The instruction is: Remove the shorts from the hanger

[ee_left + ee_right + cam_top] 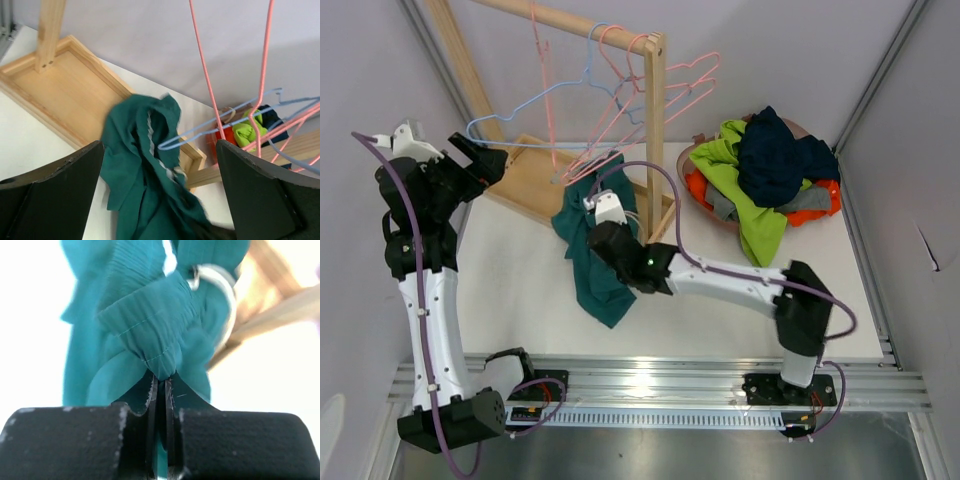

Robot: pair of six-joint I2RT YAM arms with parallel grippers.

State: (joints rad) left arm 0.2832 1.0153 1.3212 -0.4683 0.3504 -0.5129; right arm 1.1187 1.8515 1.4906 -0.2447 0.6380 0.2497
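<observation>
My right gripper needs to carry the gathered waistband of the teal shorts up and to the right in the top view, over the basket, and release it there, because other shorts lie there.
The teal shorts (588, 255) hang bunched from my right gripper (597, 222) beside the rack post, their lower end on the table. The right gripper (160, 385) is shut on a fold of the teal shorts (150, 325). The teal shorts (145, 165) also show in the left wrist view, below a blue hanger (220, 120). My left gripper (480, 158) is open and empty at the left of the rack base; its fingers (55, 190) stand wide apart. The navy (775, 150), lime green (745, 195), orange (810, 212) and grey (723, 205) shorts lie piled in a basket.
A wooden rack (655, 120) with a tray base (525, 180) stands at the back. Blue (520, 110) and pink (660, 95) wire hangers hang bare from its bar. The basket (712, 215) sits at the back right. Grey walls close in on both sides.
</observation>
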